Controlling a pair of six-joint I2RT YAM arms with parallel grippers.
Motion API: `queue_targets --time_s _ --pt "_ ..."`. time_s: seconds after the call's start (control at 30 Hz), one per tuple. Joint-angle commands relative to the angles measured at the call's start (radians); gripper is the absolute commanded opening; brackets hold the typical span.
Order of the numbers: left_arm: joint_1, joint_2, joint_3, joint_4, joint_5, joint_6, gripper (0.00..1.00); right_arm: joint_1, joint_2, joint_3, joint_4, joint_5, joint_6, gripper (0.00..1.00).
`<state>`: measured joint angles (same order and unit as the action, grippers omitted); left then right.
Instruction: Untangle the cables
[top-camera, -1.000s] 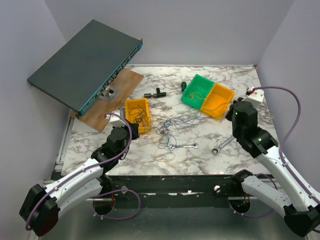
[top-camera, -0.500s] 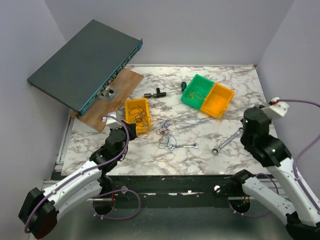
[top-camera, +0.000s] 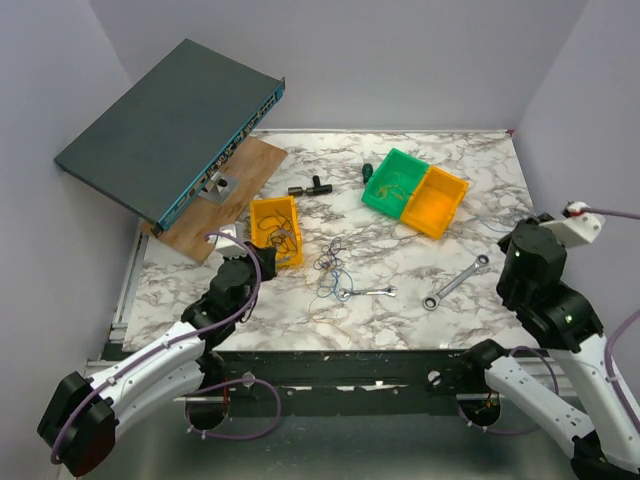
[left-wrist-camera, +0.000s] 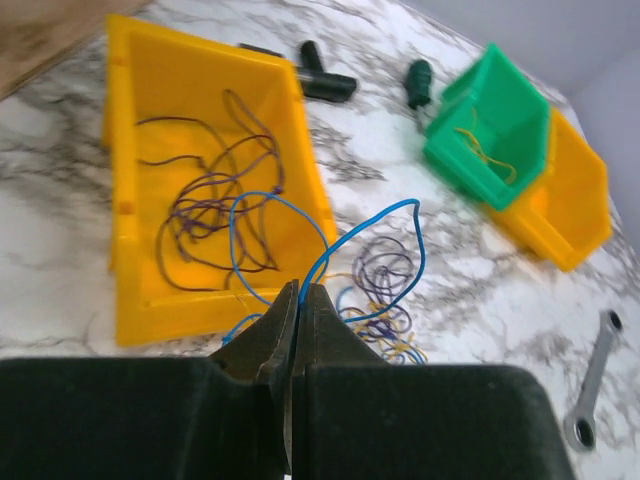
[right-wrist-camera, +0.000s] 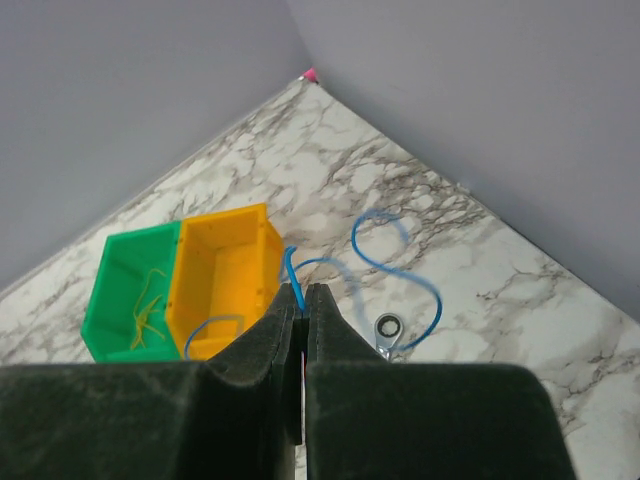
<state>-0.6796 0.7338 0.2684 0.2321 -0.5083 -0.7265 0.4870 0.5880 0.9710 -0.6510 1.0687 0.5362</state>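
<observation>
My right gripper moves to the left in the top view and down over the orange bin next. It releases the blue cable there, since that bin is empty.
The cables lie as a small bunch of thin blue, yellow and purple loops mid-table, also seen in the left wrist view as the cables. My left gripper is shut on a blue cable that arcs up from the bunch. It hovers at the near corner of a yellow bin holding dark cable loops. My right gripper is shut on another blue cable that dangles in curls, high over the right side. In the top view the left gripper and right gripper are far apart.
A small wrench lies by the bunch and a larger wrench to its right. A green bin and an orange bin stand at the back. A network switch leans on a wooden board at the back left.
My right arm swung right and back towards the near edge, drawing a blue cable out of the bunch. The bunch has shrunk and lies closer together. The left gripper barely moved.
</observation>
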Motion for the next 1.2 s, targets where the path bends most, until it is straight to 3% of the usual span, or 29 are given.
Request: queue_targets --time_s 0.0,0.27,0.5,1.17 --pt "0.005 0.051 0.000 0.203 0.301 0.154 0.00 -0.002 0.145 0.041 0.065 -0.161 -0.059 0.01" --pt "0.002 0.120 0.028 0.242 0.418 0.178 0.00 -0.002 0.413 0.196 0.176 -0.275 -0.142 0.01" --pt "0.000 0.125 0.028 0.250 0.438 0.183 0.00 -0.021 0.601 0.267 0.262 -0.290 -0.207 0.01" --pt "0.000 0.120 0.026 0.244 0.432 0.192 0.00 -0.311 0.906 0.221 0.453 -0.687 -0.213 0.01"
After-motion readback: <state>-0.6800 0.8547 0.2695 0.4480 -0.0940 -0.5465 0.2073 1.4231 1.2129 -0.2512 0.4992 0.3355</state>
